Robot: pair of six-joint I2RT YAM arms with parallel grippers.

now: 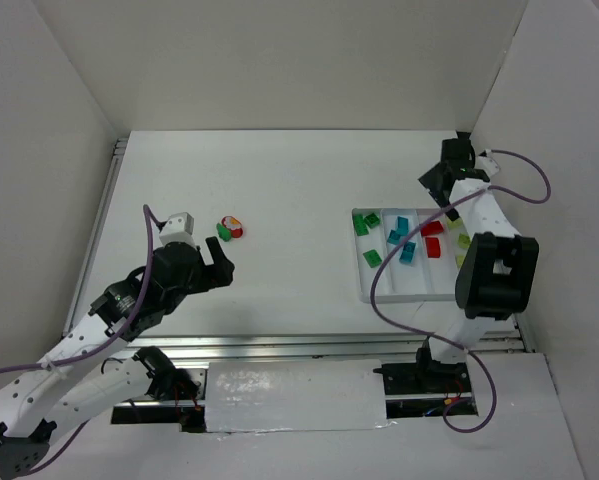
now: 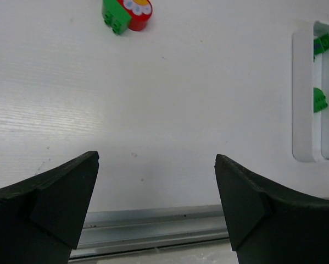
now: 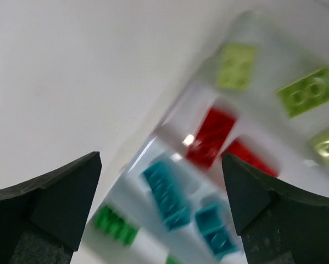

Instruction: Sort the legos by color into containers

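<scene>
The left gripper moves outward next, turns and comes down around the green lego and round red piece, since they lie together side by side.
A green lego and a round red piece with a white and yellow top lie together on the table, also in the left wrist view (green, red). My left gripper is open and empty just short of them. The white tray holds green, teal, red and yellow-green legos, one color per compartment. My right gripper is open and empty above the tray's far end, over teal and red legos; its view is blurred.
White walls close in the table at the back and both sides. A metal rail runs along the near edge. The tray's left rim with two green legos shows at the right of the left wrist view. Purple cables loop around both arms.
</scene>
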